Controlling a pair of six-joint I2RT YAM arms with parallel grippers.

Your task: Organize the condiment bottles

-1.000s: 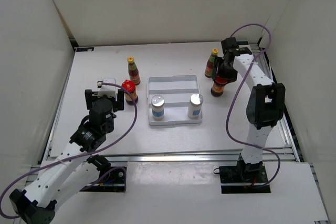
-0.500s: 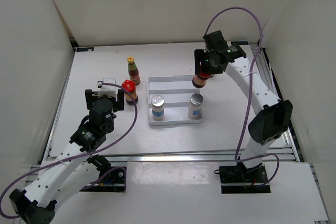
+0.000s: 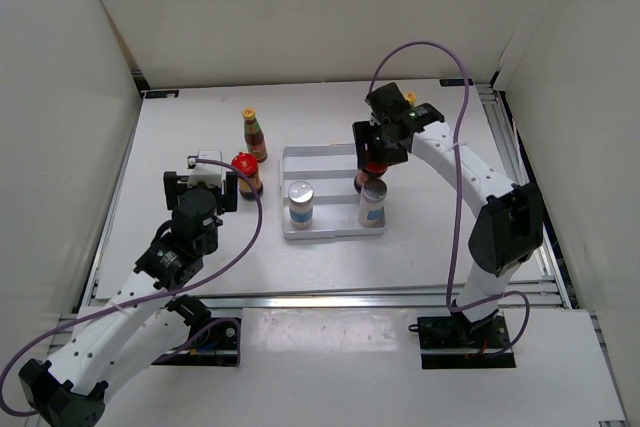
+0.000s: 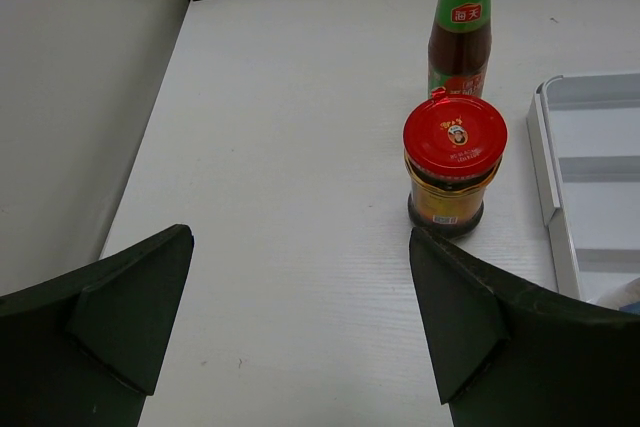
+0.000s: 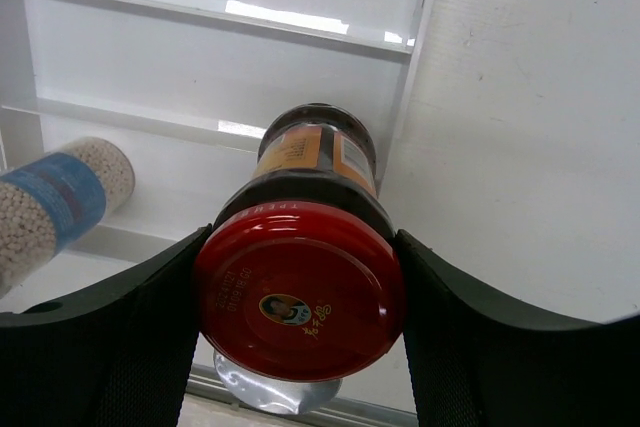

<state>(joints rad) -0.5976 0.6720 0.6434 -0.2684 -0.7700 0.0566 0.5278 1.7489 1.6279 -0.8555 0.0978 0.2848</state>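
Observation:
My right gripper shifts outward and settles the jar into the middle section (image 3: pixel 367 186) (image 5: pixel 344 100) beside the tray's rim next, since the jar's base overlaps the tray's near fold.
My right gripper (image 3: pixel 376 155) is shut on a squat red-lidded jar (image 5: pixel 300 292) and holds it over the right side of the white tray (image 3: pixel 325 159), just behind the right white shaker (image 3: pixel 371 202). That shaker's silver cap (image 5: pixel 268 395) shows under the jar. The left shaker (image 3: pixel 300 203) stands in the tray. My left gripper (image 4: pixel 300 322) is open and empty, left of the other red-lidded jar (image 4: pixel 454 162). A slim yellow-capped sauce bottle (image 4: pixel 460 32) stands behind that jar. The second slim bottle (image 3: pixel 409 99) is mostly hidden behind my right arm.
White walls close in the table at the left, back and right. The tray's ridges (image 5: pixel 200 57) run across under the held jar. The tray's left rim (image 4: pixel 545 172) lies right of the left jar. A metal rail (image 3: pixel 350 297) runs along the near edge.
My right arm has carried the red-lidded jar left from beside the far-right slim bottle to over the tray's right side, lowering behind the right shaker. The left arm has not moved.

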